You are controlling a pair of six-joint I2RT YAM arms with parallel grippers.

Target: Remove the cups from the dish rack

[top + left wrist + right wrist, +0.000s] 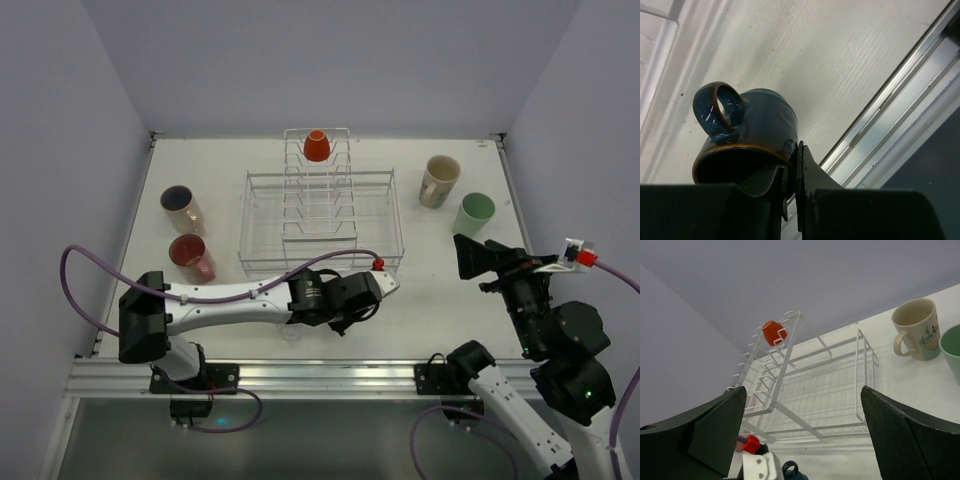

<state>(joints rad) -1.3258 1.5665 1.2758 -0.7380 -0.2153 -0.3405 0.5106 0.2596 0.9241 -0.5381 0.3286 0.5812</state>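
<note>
The dark-blue mug in my left gripper should go down and slightly back next, onto the bare table by the rack's front bar. That spot is empty, so I will release the mug's rim there.
The wire dish rack stands mid-table, and a small orange-red mug sits upside down on its tall tines. The rack and the mug also show in the right wrist view. My left gripper is in front of the rack. In the left wrist view it is shut on the rim of the dark-blue mug, low over the table near the front rail. The mug's handle shows in the right wrist view. My right gripper is open and empty, right of the rack.
A beige mug and a red cup stand left of the rack. A cream mug and a mint-green tumbler stand to its right. A faint clear glass seems to stand by the front edge under the left arm.
</note>
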